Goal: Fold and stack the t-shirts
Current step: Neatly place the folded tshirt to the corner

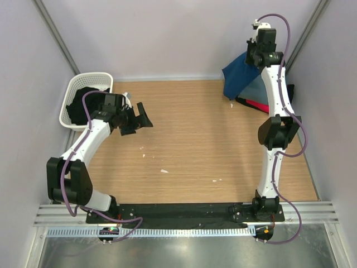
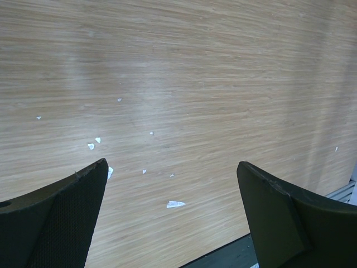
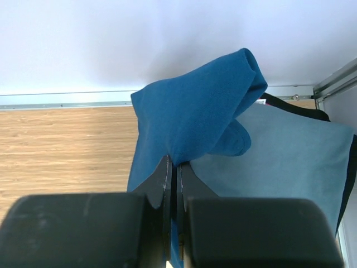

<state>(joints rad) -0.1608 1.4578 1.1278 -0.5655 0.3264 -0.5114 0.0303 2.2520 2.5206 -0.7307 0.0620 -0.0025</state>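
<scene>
The grey-blue t-shirt is still uncovered, so I will lower my right gripper over the pile's edge by the side [image 1: 290, 90] [image 3: 346, 166] and let go of the fold of the blue t-shirt there.
My right gripper [image 1: 251, 54] [image 3: 174, 162] is shut on a bunched fold of a blue t-shirt [image 1: 239, 78] [image 3: 195, 111] and holds it lifted over the table's far right corner, the cloth hanging down toward the wood. Beneath it lies a pile of t-shirts: a grey-blue one [image 1: 263, 89] [image 3: 284, 151], with red [image 1: 255, 105] and black [image 1: 243, 100] edges showing. My left gripper [image 1: 139, 123] [image 2: 172, 163] hovers wide open over bare wood at the left, next to the basket, with nothing between its fingers.
A white laundry basket [image 1: 83, 82] with dark clothes [image 1: 82, 105] stands at the far left corner. Small white scraps [image 1: 164, 171] [image 2: 175, 204] dot the wooden tabletop [image 1: 189, 139]. Walls close in on three sides; a black strip [image 1: 184, 211] runs along the near edge.
</scene>
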